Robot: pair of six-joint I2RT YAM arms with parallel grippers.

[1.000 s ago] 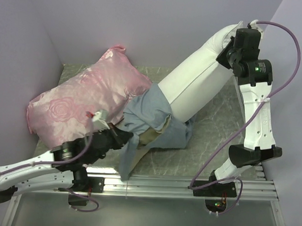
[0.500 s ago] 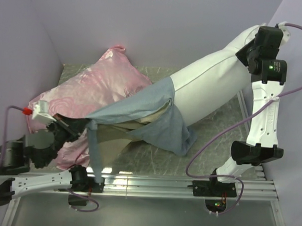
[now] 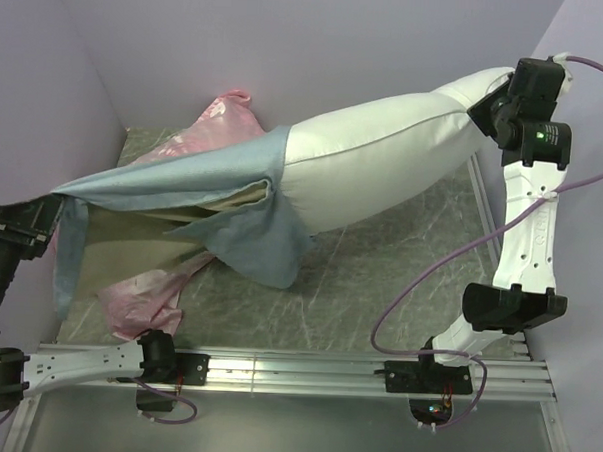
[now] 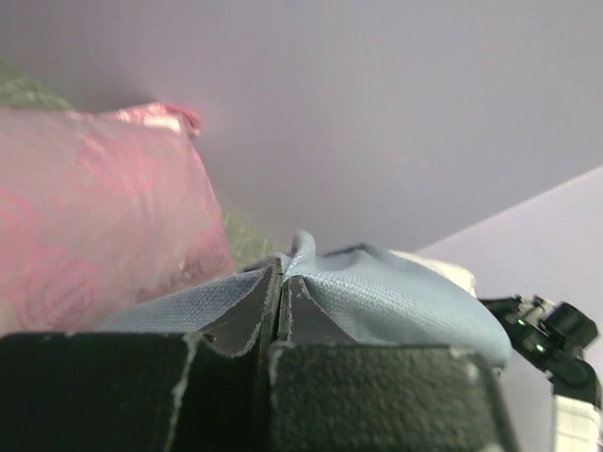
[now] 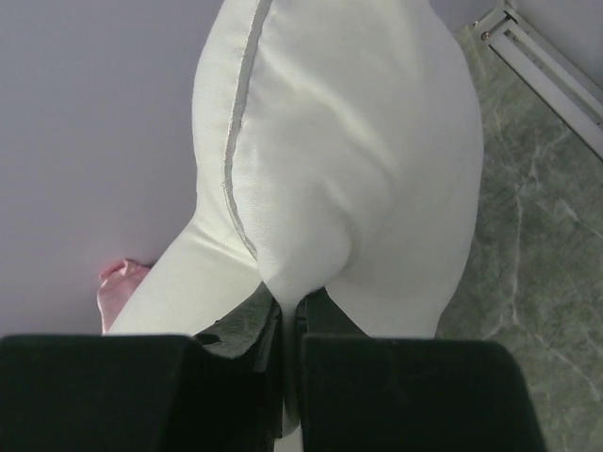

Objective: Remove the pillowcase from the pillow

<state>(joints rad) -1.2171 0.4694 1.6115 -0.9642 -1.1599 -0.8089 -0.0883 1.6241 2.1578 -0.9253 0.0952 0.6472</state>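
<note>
Next, my right gripper lowers slightly toward the bare marbled table top (image 3: 413, 243) (image 5: 528, 235) and releases the pillow's end, as that clear part of the table top lies below it.
The white pillow (image 3: 384, 165) hangs stretched across the middle of the top view, its far right end pinched in my right gripper (image 3: 484, 106), which is shut on the fabric (image 5: 311, 273). The blue-grey pillowcase (image 3: 198, 181) covers only the pillow's left end and is pulled taut leftwards, tan lining (image 3: 228, 195) showing at its mouth. My left gripper (image 3: 48, 207) at the left edge is shut on the pillowcase's end (image 4: 283, 273). In the left wrist view the pillowcase (image 4: 396, 297) spreads away from the jaws, which are pressed together.
A shiny pink rose-patterned pillow (image 3: 211, 122) lies under the pillowcase at the back left, part of it (image 3: 143, 301) showing near the front rail. Lilac walls (image 3: 47, 95) close in left, back and right. The marbled table top (image 3: 399, 280) shows at the right.
My left gripper has pulled the pillowcase far leftwards and up, drawing it along the pillow. My right gripper has kept hold of the pillow's end, so more white pillow is bare.
</note>
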